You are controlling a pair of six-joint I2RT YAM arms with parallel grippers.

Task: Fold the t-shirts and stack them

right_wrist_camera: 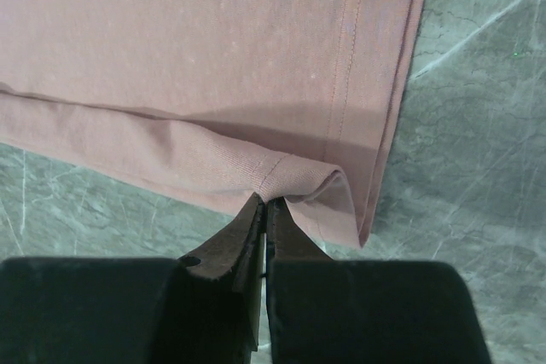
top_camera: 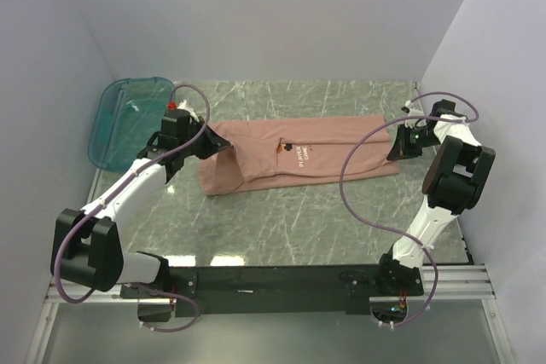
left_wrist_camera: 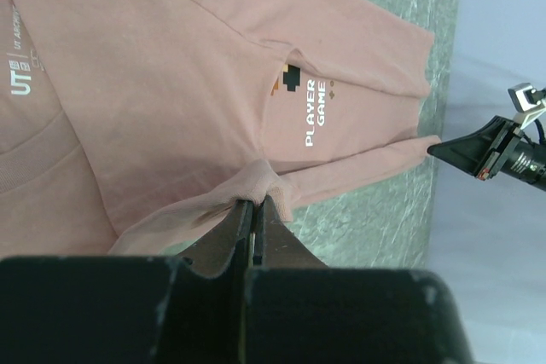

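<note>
My right gripper holds the shirt's pinched hem edge and will next carry it slightly outward over the uncovered middle part of the shirt (top_camera: pixel 370 153) (right_wrist_camera: pixel 331 117) and let go, because that part of the shirt is just outward.
The salmon-pink t-shirt (top_camera: pixel 299 155) lies lengthwise across the middle of the table, folded along its length, its small print and white lettering facing up. My left gripper (top_camera: pixel 223 147) is shut on the shirt's left end, pinching a bunched fold of cloth (left_wrist_camera: pixel 260 178). My right gripper (top_camera: pixel 393 149) is shut on the hem edge at the shirt's right end (right_wrist_camera: pixel 294 178), lifting a small ridge of fabric. The shirt fills most of the left wrist view (left_wrist_camera: pixel 171 83) and the right wrist view (right_wrist_camera: pixel 205 66).
A teal translucent plastic bin (top_camera: pixel 128 117) stands at the back left, beside the left arm. White walls close in the table on three sides. The green marbled tabletop (top_camera: pixel 324 219) shows in front of the shirt. The right gripper's tip shows in the left wrist view (left_wrist_camera: pixel 478 149).
</note>
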